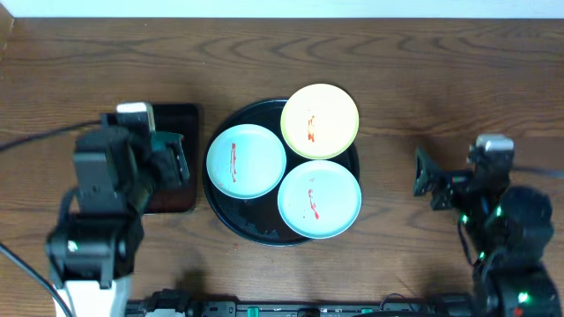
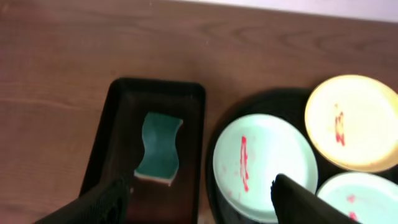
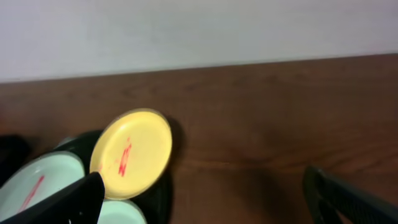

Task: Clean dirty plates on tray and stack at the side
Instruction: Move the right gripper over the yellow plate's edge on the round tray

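The sponge-side plate's rim facing the yellow plate, where bare tray leaves room, gets my right gripper next, which crosses left in the overhead view and lowers onto it.
Three dirty plates lie on the round black tray: a pale yellow plate at the back, a blue-green plate at the left and a blue-green plate at the front right, each with red smears. My left gripper is open and empty, above the gap between the rectangular tray and the left plate. My right gripper is open and empty over bare table, right of the yellow plate.
A small rectangular black tray left of the round tray holds a green sponge. In the overhead view the left arm covers most of that tray. Bare wooden table lies behind and right of the round tray.
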Available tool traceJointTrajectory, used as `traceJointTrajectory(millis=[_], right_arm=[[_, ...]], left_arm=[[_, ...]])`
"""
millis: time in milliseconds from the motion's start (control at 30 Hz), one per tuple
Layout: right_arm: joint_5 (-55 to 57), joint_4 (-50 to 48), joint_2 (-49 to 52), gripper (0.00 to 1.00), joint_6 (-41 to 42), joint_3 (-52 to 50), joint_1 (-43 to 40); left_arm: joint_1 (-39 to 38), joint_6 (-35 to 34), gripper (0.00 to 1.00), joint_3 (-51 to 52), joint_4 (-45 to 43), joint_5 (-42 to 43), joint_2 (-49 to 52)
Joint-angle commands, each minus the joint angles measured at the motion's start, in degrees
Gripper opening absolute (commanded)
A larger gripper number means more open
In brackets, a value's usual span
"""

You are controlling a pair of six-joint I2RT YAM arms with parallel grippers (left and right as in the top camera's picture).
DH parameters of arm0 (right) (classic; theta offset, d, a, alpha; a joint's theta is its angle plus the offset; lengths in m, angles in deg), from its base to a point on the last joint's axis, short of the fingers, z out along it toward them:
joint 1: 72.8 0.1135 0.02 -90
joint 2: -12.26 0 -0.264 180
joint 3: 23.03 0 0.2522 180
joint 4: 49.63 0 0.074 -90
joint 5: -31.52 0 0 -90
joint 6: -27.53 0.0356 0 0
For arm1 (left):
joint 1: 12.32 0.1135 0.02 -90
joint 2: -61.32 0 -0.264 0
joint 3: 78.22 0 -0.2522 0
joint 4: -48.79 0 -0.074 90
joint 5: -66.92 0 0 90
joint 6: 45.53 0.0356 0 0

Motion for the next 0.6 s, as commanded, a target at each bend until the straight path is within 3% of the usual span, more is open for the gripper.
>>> traceJointTrajectory(millis=[0, 233, 367, 567], right_arm=[[-2.7, 5.4, 6.9, 0.99, -3.1, 7.5, -0.2], [-4.2, 25.4, 23.3, 0.99, -6.0, 25.4, -0.2], [-4.2, 35.6, 31.4, 0.99, -6.3, 34.1, -0.2], [-7.6, 33.5, 38.3, 0.99, -3.3, 36.0, -0.2]], left_arm=[[-0.1, -0.7, 0.74, -9.4, 5.0, 3.5, 5.6], [-0.1, 0.2, 0.74, -26.7, 21.4, 6.6, 19.3], [-0.1, 0.2, 0.74, -29.5, 26.6, 7.9, 23.6], [-0.1, 0.2, 0.74, -29.5, 28.7, 8.1, 27.8]])
